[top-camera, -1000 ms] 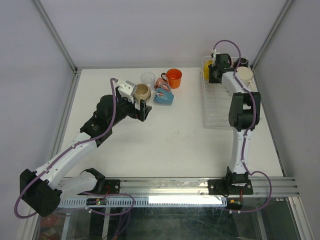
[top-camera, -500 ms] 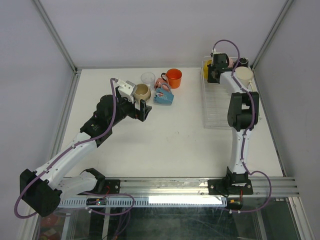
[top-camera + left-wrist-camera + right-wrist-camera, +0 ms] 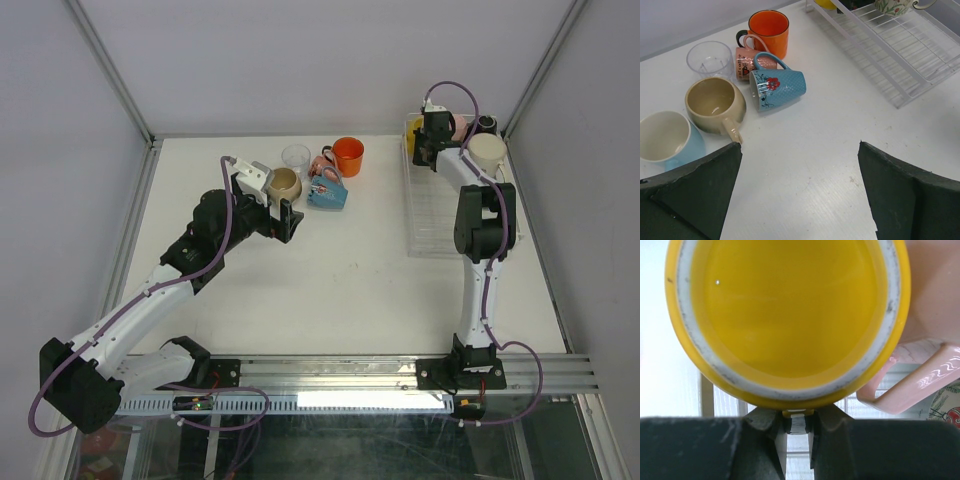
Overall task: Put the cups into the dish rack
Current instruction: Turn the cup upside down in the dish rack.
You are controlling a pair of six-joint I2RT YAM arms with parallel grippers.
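Note:
My right gripper moves slightly back toward the rack's open wire bottom next and releases the yellow mug's handle, since the rack's bottom lies back from the gripper.
My right gripper point(image 3: 428, 140) point(image 3: 797, 422) is shut on the handle of a yellow mug point(image 3: 790, 315) point(image 3: 415, 132), held at the far left corner of the white wire dish rack point(image 3: 440, 225). A pink mug point(image 3: 920, 315) sits right beside it. My left gripper point(image 3: 275, 202) point(image 3: 800, 150) hangs open over bare table, holding nothing. Ahead of it stand a beige mug point(image 3: 715, 102), a pale blue mug point(image 3: 665, 137), a clear tumbler point(image 3: 710, 58) and an orange mug point(image 3: 769, 31). A blue flowered mug point(image 3: 780, 87) and a pink mug point(image 3: 747, 60) lie on their sides.
The rack's far end also holds a cream mug point(image 3: 488, 150) and a black mug point(image 3: 487, 124). The rack's white wire floor point(image 3: 900, 60) shows at the upper right of the left wrist view. Metal frame posts and grey walls bound the table.
My right gripper has shifted slightly toward the rack's far left corner with the yellow mug. The left arm has not moved.

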